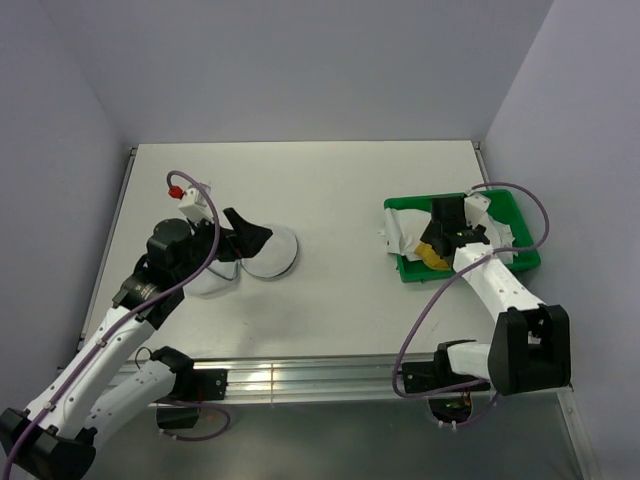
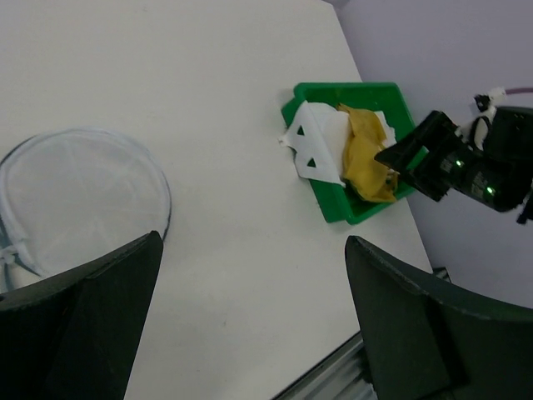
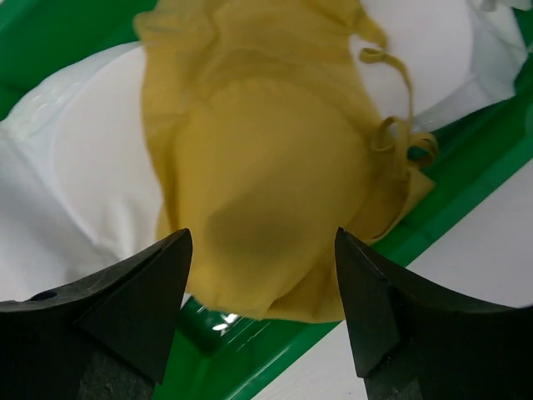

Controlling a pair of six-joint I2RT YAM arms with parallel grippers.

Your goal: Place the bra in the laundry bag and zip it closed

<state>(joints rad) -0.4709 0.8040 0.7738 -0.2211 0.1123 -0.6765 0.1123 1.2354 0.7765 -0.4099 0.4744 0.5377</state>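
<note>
Next, my left gripper lowers outward to bare tabletop beyond the bag, as that lies outward and below, with clear room to close on the bra (image 3: 266,158).
A mustard-yellow bra (image 3: 266,158) lies on white garments in the green tray (image 1: 410,270) at the right; it also shows in the left wrist view (image 2: 364,154) and from above (image 1: 432,256). My right gripper (image 3: 262,250) is open just above the bra's near cup, one finger on each side, not touching it. The round white mesh laundry bag (image 2: 79,196) lies flat on the table at the left (image 1: 268,255). My left gripper (image 2: 250,250) is open and empty, up above the bag.
White garments (image 2: 321,142) fill the tray and hang over its left edge. The tray's green wall (image 3: 275,367) lies right under my right fingers. A metal rail (image 1: 320,375) runs along the table's near edge. Grey walls close in on the left, back and right.
</note>
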